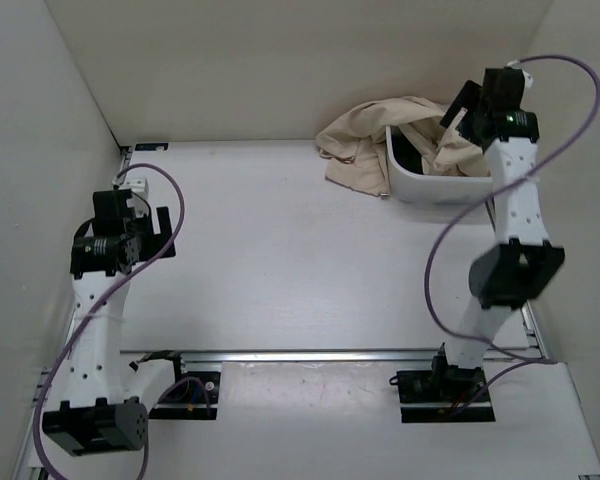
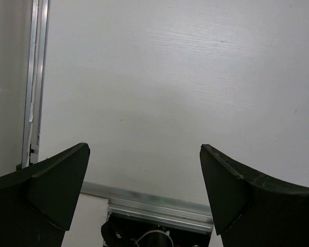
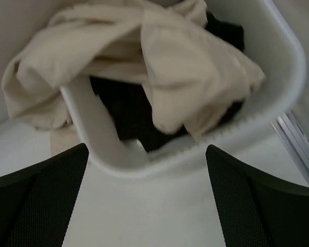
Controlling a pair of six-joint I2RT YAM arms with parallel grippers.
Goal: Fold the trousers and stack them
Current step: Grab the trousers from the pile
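Observation:
The trousers' near fold lies uncovered on top of the black garments, so I will lower my open right gripper into the basket and close it on that beige fold (image 1: 457, 155) (image 3: 190, 98).
The beige trousers (image 1: 365, 140) lie crumpled at the back right, partly inside a white basket (image 1: 430, 188) and partly draped over its left rim onto the table. In the right wrist view the trousers (image 3: 185, 67) spill over the basket's rim (image 3: 118, 154), with black cloth (image 3: 123, 110) under them. My right gripper (image 1: 460, 108) hovers open and empty above the basket; in its own view the gripper (image 3: 147, 154) has wide jaws. My left gripper (image 1: 145, 222) is open and empty over bare table at the left; it also shows in the left wrist view (image 2: 144, 152).
White walls close the table at the left, back and right. A metal rail (image 1: 330, 355) runs across the near side, with both arm bases in front of it. The black garments lie inside the basket (image 1: 412, 152). Cables loop from both arms.

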